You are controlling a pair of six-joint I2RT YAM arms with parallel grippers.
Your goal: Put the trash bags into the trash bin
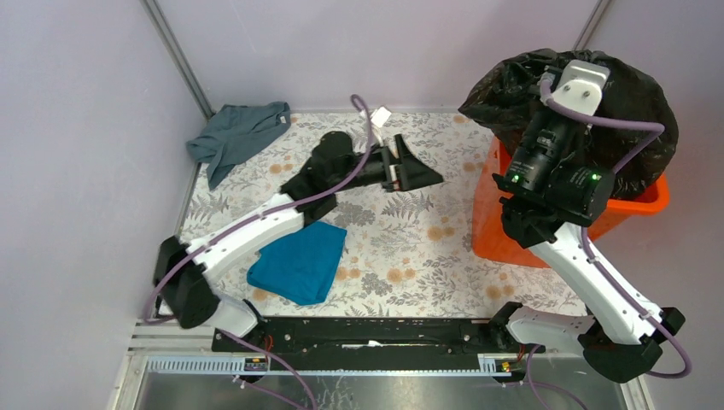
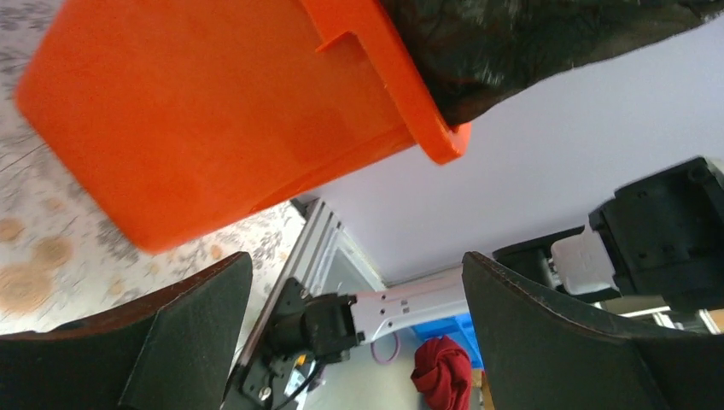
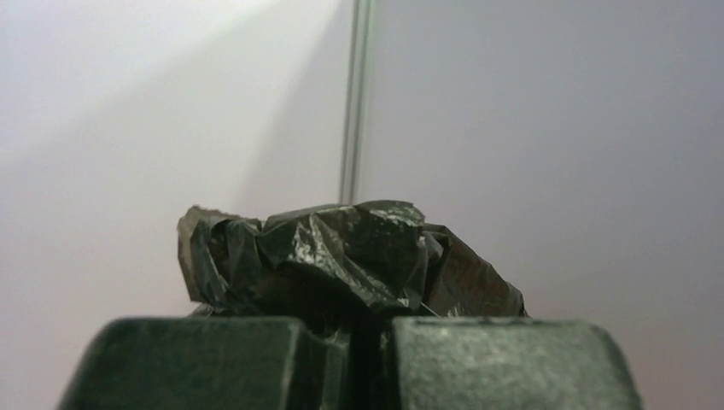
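My left gripper will next go to the right in the top view onto the bin's near rim corner (image 2: 444,143), because that corner is bare beside the bag.
The orange trash bin (image 1: 512,235) stands at the table's right side. A loose, open black trash bag (image 1: 636,98) bulges above its rim and hangs over the back edge. My right gripper (image 3: 371,359) is shut on a crumpled fold of this bag (image 3: 341,252); in the top view its fingers are hidden behind the wrist. My left gripper (image 1: 417,171) is open and empty above the table's middle back, pointing at the bin. In the left wrist view its fingers (image 2: 171,342) frame the bin (image 2: 213,111) and the bag (image 2: 529,43).
A grey cloth (image 1: 239,132) lies at the back left and a blue cloth (image 1: 299,260) at the front left. Walls close the back and sides.
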